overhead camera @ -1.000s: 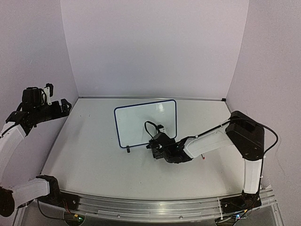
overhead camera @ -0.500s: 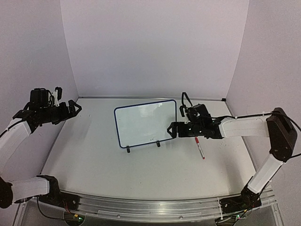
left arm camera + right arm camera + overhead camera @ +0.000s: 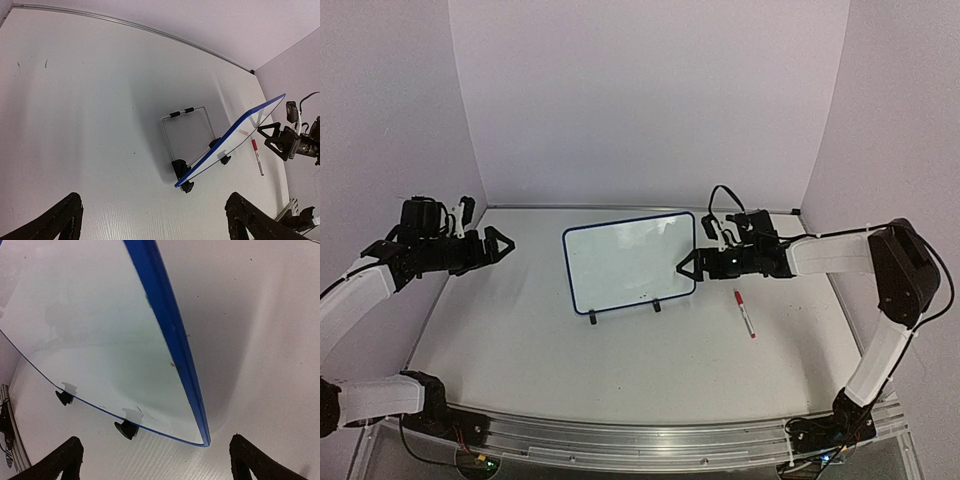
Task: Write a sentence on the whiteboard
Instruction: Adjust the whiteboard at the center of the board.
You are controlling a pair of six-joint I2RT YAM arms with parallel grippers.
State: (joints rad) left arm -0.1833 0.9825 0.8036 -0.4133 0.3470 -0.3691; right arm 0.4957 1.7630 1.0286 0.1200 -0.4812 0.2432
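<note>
The marker's white body [image 3: 748,319] is below, so my right gripper will next leave the whiteboard, tilt its fingers downward and lower back toward the bar onto it.
The whiteboard [image 3: 630,262] stands tilted on two black feet mid-table, blue-framed. Its face [image 3: 95,335] carries only a few small specks near the bottom edge; no sentence shows. A marker [image 3: 744,312] with a red cap lies on the table right of the board, also in the left wrist view [image 3: 256,156]. My right gripper [image 3: 686,268] is open at the board's lower right corner [image 3: 204,440], which sits just ahead of its spread fingers, nothing held. My left gripper [image 3: 500,246] hovers open and empty far left of the board, facing it [image 3: 235,132].
A wire stand [image 3: 186,127] props the board from behind. Purple walls close the table on the left, back and right. A metal rail [image 3: 650,440] runs along the near edge by the arm bases.
My right arm swung from in front of the board to its right edge, opening its jaws and uncovering the marker on the table. My left gripper moved right, toward the board.
</note>
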